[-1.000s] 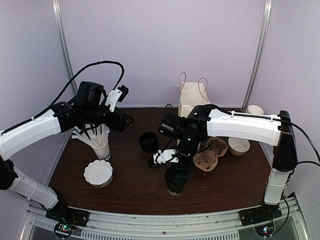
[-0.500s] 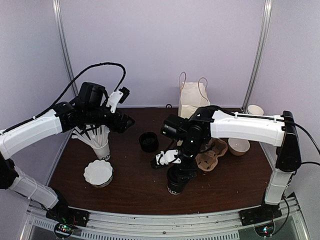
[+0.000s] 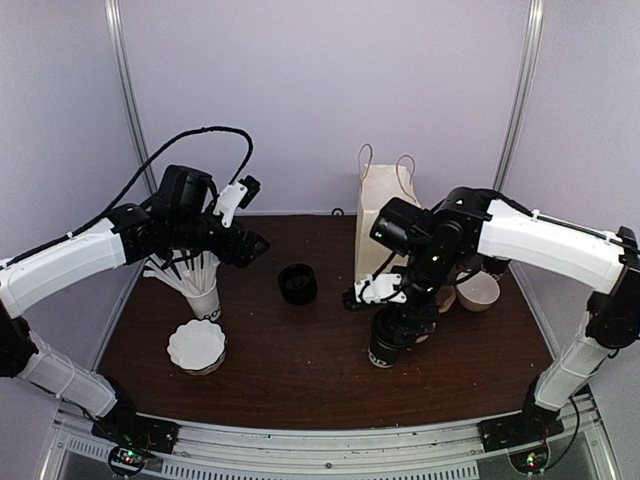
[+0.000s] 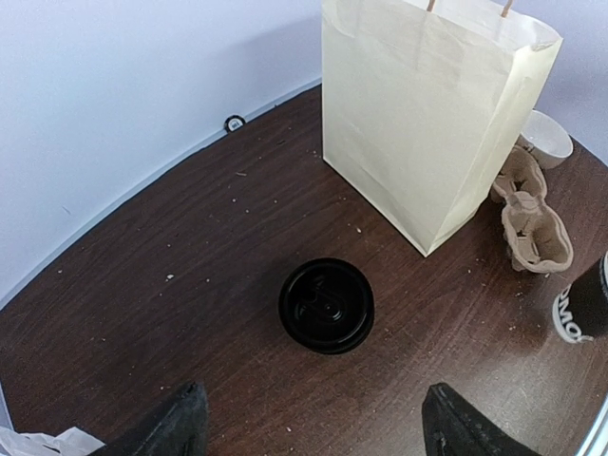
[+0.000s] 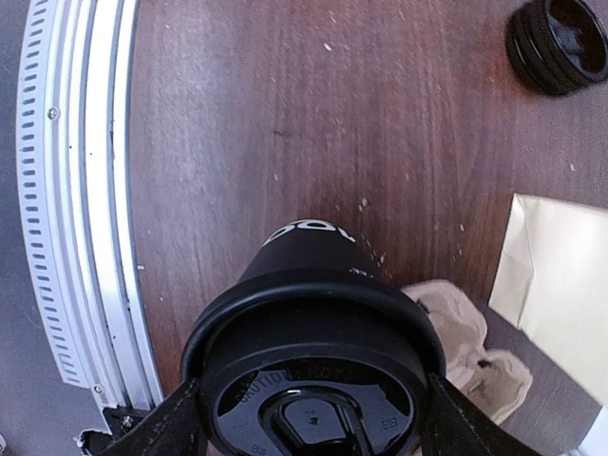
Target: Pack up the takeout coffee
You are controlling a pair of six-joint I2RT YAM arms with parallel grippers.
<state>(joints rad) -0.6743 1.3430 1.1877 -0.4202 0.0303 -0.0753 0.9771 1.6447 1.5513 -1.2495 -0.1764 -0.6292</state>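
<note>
The coffee (image 3: 386, 345) goes to the clear tabletop (image 3: 508, 332) beside the white bowl next, right of my right gripper in the top view. My right gripper lowers and releases it there.
The takeout coffee (image 3: 386, 345), a dark cup with a black domed lid (image 5: 313, 399), hangs in my right gripper (image 3: 392, 328), whose fingers press on either side of the lid rim (image 5: 318, 429). It is low over the table, in front of the cream paper bag (image 3: 385, 210), which stands upright and also shows in the right wrist view (image 5: 560, 275). Whether the cup's base touches the table I cannot tell. My left gripper (image 3: 250, 243) hovers open and empty at the left, with its fingertips spread wide (image 4: 318, 423) near a black lid stack (image 4: 326, 305).
The black lid stack (image 3: 297, 283) sits mid-table. A white cup of straws (image 3: 203, 295) and a stack of scalloped white dishes (image 3: 196, 346) stand at the left. A pulp cup carrier (image 4: 535, 233) and white bowls (image 3: 478, 291) lie right of the bag.
My right arm has carried the coffee to the right, from mid-table to just in front of the bag. The left arm has stayed put.
</note>
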